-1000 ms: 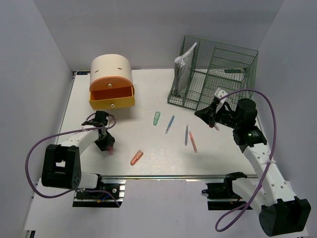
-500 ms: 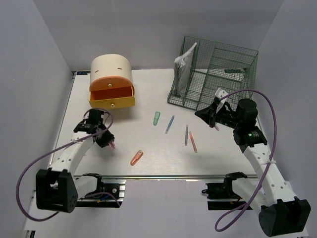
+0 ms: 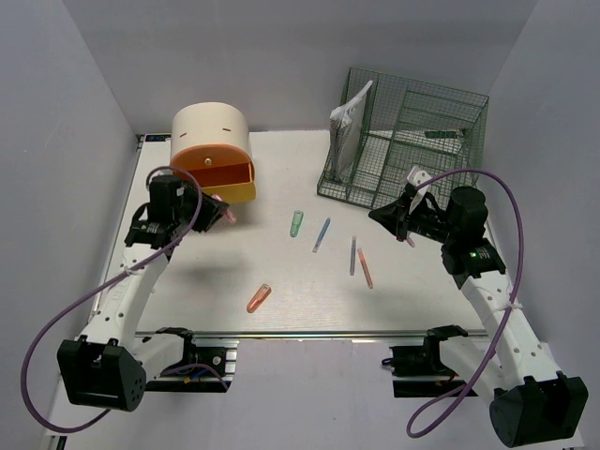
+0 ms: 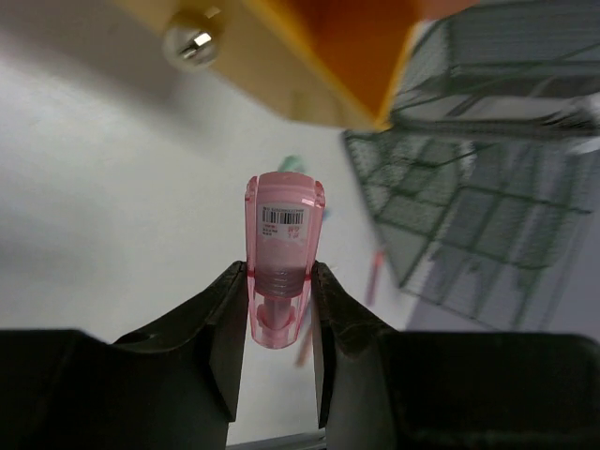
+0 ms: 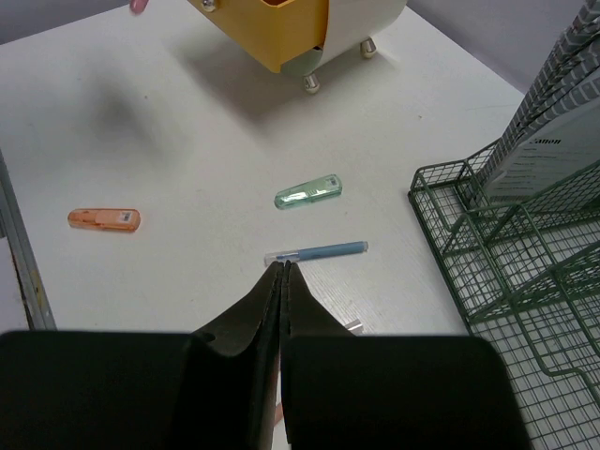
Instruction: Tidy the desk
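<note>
My left gripper carries the pink item outward past the knobbed front and over the opening of the orange drawer next, then opens.
My left gripper is shut on a pink translucent capped item with a barcode label. It holds the item in the air just in front of the open orange drawer of the cream round drawer box. My right gripper is shut on nothing and hovers over the white desk near the green wire rack. A blue pen lies just beyond its tips.
Loose on the desk lie an orange capped item, a green one, a grey pen and a red pen. The rack holds papers. A metal rail runs along the front edge.
My left arm has lifted the pink item off the front-left of the desk and carried it back and right, up to the open drawer. The right arm has not moved.
</note>
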`<state>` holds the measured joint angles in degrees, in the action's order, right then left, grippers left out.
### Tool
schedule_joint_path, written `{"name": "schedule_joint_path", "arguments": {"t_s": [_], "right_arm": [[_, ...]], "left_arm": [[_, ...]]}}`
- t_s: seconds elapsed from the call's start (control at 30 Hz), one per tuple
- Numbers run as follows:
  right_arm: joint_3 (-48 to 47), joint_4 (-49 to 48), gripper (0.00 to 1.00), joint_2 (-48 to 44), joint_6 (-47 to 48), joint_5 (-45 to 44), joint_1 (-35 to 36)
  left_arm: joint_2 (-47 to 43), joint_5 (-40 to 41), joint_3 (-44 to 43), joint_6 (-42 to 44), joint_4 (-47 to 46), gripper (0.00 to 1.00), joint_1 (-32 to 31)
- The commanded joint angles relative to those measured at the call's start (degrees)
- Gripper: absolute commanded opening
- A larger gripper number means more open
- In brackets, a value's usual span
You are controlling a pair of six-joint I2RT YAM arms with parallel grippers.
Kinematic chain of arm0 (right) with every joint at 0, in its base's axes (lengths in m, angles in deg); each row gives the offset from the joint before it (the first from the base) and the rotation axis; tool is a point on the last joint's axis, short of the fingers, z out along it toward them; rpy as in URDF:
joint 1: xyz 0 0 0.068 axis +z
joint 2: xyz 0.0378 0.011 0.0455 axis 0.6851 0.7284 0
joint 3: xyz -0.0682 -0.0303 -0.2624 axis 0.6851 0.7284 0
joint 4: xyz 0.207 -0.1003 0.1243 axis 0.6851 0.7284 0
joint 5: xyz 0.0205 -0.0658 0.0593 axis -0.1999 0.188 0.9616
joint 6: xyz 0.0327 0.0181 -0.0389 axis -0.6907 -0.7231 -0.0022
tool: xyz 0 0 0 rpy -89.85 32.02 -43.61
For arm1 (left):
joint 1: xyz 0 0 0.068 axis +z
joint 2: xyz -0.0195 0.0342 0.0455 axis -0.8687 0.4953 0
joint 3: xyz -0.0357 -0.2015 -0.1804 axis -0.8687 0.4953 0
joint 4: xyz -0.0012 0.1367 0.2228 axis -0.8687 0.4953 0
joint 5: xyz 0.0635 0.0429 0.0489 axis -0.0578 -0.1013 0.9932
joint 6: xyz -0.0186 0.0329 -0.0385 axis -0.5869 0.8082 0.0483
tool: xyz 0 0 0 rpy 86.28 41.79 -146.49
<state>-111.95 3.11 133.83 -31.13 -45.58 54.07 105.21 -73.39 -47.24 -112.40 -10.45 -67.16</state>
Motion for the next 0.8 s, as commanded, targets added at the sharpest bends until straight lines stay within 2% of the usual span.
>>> {"name": "schedule_joint_path", "arguments": {"t_s": [0.0,0.23,0.27,0.37,0.57,0.67,0.7,0.73,0.77], "right_arm": [[0.33,-1.09,0.0,0.06,-0.02,1.12,-0.37],[0.33,-1.01,0.0,-0.12,0.07,1.21,-0.37],[0.33,-1.01,0.0,-0.03,0.07,1.12,-0.37],[0.41,-0.92,0.0,-0.03,0.07,1.21,-0.37],[0.33,-0.92,0.0,-0.03,0.07,1.21,-0.46],[0.42,-1.01,0.0,0.05,0.16,1.03,-0.55],[0.42,-0.92,0.0,-0.12,0.16,0.95,-0.55],[0.5,-1.01,0.0,0.05,0.24,0.95,-0.55],[0.5,-0.92,0.0,-0.03,0.33,1.03,-0.63]], "left_arm": [[1.08,0.12,-4.85,-10.56,-7.94,0.09,0.35],[5.74,6.98,-8.63,-21.56,-10.77,0.08,0.35],[7.22,10.11,-9.86,-22.96,-10.42,0.09,0.35],[9.34,13.21,-12.32,-25.16,-7.78,0.1,0.35],[12.86,17.87,-13.3,-26.58,-9.1,0.17,0.88],[15.14,18.67,-14.61,-27.19,-8.83,0.24,0.88],[15.76,18.49,-15.31,-27.1,-8.66,0.29,0.88],[16.46,18.49,-15.58,-27.19,-8.4,0.41,0.88],[16.64,18.32,-15.76,-27.1,-8.48,0.46,0.88]]}}
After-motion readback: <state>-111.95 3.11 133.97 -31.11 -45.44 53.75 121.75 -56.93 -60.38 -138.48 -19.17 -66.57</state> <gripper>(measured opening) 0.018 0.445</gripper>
